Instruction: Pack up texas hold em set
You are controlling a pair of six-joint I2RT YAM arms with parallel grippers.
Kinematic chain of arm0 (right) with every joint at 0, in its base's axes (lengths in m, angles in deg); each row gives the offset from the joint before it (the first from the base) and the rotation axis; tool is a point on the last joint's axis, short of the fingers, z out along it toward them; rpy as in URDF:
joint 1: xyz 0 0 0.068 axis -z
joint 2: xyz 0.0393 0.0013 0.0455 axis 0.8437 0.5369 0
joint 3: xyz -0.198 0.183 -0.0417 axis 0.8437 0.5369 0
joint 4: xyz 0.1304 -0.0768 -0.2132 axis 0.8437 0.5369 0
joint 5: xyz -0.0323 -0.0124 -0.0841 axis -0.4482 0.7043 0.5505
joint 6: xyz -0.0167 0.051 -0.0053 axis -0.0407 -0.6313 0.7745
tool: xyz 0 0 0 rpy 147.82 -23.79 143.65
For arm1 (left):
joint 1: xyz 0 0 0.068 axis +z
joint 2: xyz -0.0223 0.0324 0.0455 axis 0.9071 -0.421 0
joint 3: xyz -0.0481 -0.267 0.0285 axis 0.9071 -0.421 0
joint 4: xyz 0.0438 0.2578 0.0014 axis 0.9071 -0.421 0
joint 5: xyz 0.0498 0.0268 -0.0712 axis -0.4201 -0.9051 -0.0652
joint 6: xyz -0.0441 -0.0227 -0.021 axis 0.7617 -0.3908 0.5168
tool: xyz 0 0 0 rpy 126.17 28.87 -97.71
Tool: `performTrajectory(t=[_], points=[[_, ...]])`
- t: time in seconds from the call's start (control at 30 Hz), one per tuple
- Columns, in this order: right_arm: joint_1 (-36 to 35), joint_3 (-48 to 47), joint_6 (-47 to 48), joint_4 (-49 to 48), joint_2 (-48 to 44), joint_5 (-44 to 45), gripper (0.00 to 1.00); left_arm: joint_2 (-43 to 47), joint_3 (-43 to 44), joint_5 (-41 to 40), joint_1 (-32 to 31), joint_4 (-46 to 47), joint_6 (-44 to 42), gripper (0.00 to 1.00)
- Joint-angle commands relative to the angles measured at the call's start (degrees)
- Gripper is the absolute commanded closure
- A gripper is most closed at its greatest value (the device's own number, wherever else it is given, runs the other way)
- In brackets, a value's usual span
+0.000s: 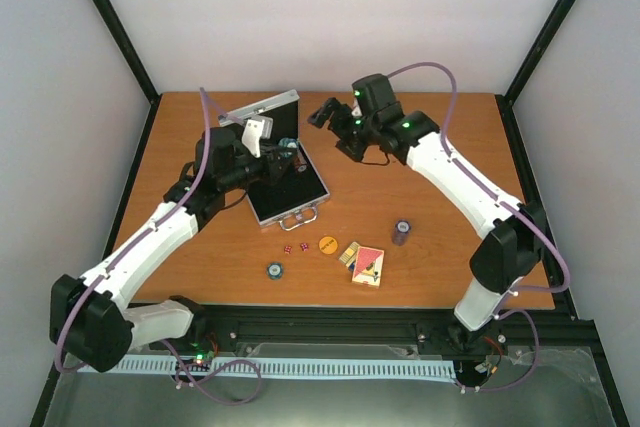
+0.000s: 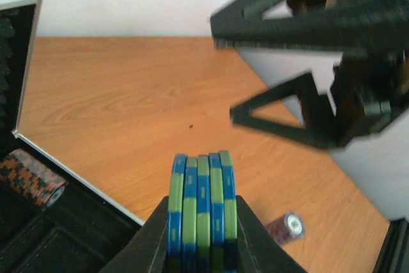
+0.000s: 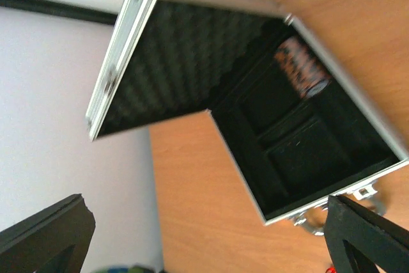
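Below my left gripper, toward the handle, lies empty lining (image 1: 309,181) beside the orange-and-black stack, so next my left gripper should tip its fingers down, lower the chips there and release.
The silver case (image 1: 290,197) lies open left of centre, its lid (image 1: 262,107) raised. One orange-and-black chip stack (image 3: 300,67) sits in its black lining (image 2: 32,177). My left gripper (image 2: 201,222) is shut on a stack of blue-and-green chips (image 2: 201,190), held on edge above the open case (image 2: 70,165). My right gripper (image 3: 204,241) hangs open and empty beside the case, fingers (image 3: 48,234) wide apart. On the table in front lie a purple chip stack (image 1: 402,232), an orange button (image 1: 327,244), red dice (image 1: 293,248), a blue chip (image 1: 274,270) and card decks (image 1: 368,265).
The right arm's gripper (image 2: 307,113) hovers close in front of the left wrist camera. The case handle (image 1: 300,218) points toward the arms. White walls and black frame posts (image 1: 110,17) enclose the table.
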Motion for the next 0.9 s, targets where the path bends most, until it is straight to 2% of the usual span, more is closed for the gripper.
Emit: performTrajectory(t=[0.0,0.23,0.47,0.7,0.87], points=[[3.55,0.78,6.09,2.53,-2.98,3.88,0.00,0.70,5.34,4.98,0.64,-11.33,-9.52,0.99],[6.71,0.78,16.08,9.36,-5.06,7.51,0.00,-6.23,13.07,7.87,0.69,-26.49,-18.97,0.99],[7.41,5.13,22.15,11.56,-8.77,13.00,0.00,-16.67,21.58,2.67,0.65,-39.91,-28.76,0.99],[10.22,10.23,23.73,10.58,-11.86,12.83,0.00,-29.00,30.09,2.20,0.65,-43.88,-34.12,0.99],[11.97,13.11,24.53,9.98,-13.15,11.16,0.00,-38.57,38.28,-1.31,0.57,-47.60,-36.92,0.99]])
